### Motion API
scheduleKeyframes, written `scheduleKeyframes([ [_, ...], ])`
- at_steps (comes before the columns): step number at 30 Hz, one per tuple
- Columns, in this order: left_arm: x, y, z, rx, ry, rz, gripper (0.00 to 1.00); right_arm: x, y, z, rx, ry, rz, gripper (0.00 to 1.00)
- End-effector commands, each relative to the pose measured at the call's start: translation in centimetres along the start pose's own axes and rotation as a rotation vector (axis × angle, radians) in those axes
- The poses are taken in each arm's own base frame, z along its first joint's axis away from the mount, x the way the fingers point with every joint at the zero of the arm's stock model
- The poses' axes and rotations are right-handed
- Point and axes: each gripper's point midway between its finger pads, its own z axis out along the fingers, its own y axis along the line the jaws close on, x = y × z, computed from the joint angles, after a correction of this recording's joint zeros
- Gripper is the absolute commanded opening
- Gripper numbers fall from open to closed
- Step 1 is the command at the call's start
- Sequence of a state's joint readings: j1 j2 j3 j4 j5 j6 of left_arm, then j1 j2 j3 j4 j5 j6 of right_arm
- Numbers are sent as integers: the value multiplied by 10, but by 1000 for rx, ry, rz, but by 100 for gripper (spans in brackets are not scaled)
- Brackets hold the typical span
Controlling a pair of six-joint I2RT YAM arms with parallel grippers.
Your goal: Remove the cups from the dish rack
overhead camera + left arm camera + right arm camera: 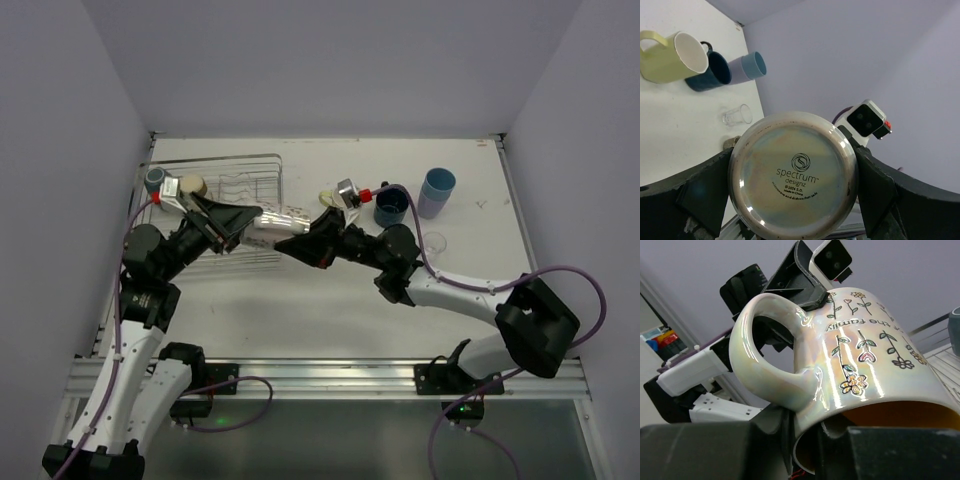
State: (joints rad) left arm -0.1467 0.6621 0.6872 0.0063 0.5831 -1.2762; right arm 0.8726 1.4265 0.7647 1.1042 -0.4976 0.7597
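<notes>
The mug in my right gripper is sideways. My right gripper should next carry it away from the rack (250, 165), tilt it base-down, then lower it beside the navy mug.
A white iridescent mug (272, 228) with flower print and an orange inside hangs in the air between both arms, right of the dish rack (250, 165). My left gripper (792, 182) is open around the mug's body, a finger (702, 195) on each side of its base (792, 170). My right gripper (807, 440) is shut on the mug's rim (860, 355) beside the handle, one finger inside and one outside. A grey-blue cup (155, 178) and a tan cup (192, 186) sit at the rack's left end.
On the table right of the rack stand a pale yellow mug (670, 57), a navy mug (390, 207), a light blue tumbler (436, 192) and a small clear glass (435, 242). White walls enclose the table on three sides.
</notes>
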Motion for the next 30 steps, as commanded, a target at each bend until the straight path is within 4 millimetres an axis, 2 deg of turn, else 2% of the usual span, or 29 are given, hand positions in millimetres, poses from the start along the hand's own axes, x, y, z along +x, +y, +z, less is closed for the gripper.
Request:
scheduleKeyframes([
  [1,16,-25,-9,122,80,117,87,-28,21,-9,-43,-115,-20,2],
  [2,18,-24,-10,124,94,136,94,-31,24,-15,-31,-133,-20,0],
  [5,26,-19,-11,128,133,167,100,-39,35,-32,-25,-171,-29,0],
  [8,34,-9,-12,125,178,193,100,-43,39,-47,-10,-194,-18,0],
  [10,39,1,-12,106,202,197,100,-55,47,-57,-12,-217,-19,0],
  [11,40,6,-12,101,210,217,100,-53,39,-62,26,-200,-9,0],
  [13,43,15,-12,70,224,233,100,-59,40,-67,53,-189,-23,0],
  [14,41,25,-12,36,217,278,100,-47,21,-71,143,-124,8,0],
  [15,37,23,-12,21,201,316,100,-49,21,-76,174,-112,-4,0],
  [16,37,33,-15,-37,205,326,100,-52,11,-78,239,-104,-42,0],
  [17,26,33,-15,-65,157,415,100,-32,-11,-89,356,-15,-9,0],
  [18,20,42,-19,-120,134,475,100,-22,-28,-103,483,53,-21,0],
  [19,21,40,-22,-123,135,474,100,-37,-27,-100,494,21,-73,0],
  [20,13,40,-25,-144,98,557,100,-18,-47,-119,616,121,-48,0],
  [22,9,49,-32,-203,90,616,100,-15,-66,-137,737,194,-91,0],
  [23,1,54,-36,-238,64,683,100,-11,-82,-153,853,255,-83,0],
  [24,-2,60,-39,-270,57,705,100,-12,-90,-160,904,281,-93,0],
  [25,-3,68,-42,-301,57,722,100,-23,-94,-163,944,296,-138,0],
  [26,-8,74,-44,-332,40,754,100,-13,-106,-174,1009,363,-132,0],
  [27,-6,80,-46,-347,37,762,100,-19,-117,-183,1083,368,-162,0],
  [28,-6,85,-47,-357,35,771,100,-30,-122,-183,1116,378,-197,0],
  [29,-5,93,-47,-371,39,784,100,-22,-136,-194,1181,441,-194,0],
  [30,-4,98,-48,-382,40,789,100,-26,-143,-199,1223,449,-218,0],
])
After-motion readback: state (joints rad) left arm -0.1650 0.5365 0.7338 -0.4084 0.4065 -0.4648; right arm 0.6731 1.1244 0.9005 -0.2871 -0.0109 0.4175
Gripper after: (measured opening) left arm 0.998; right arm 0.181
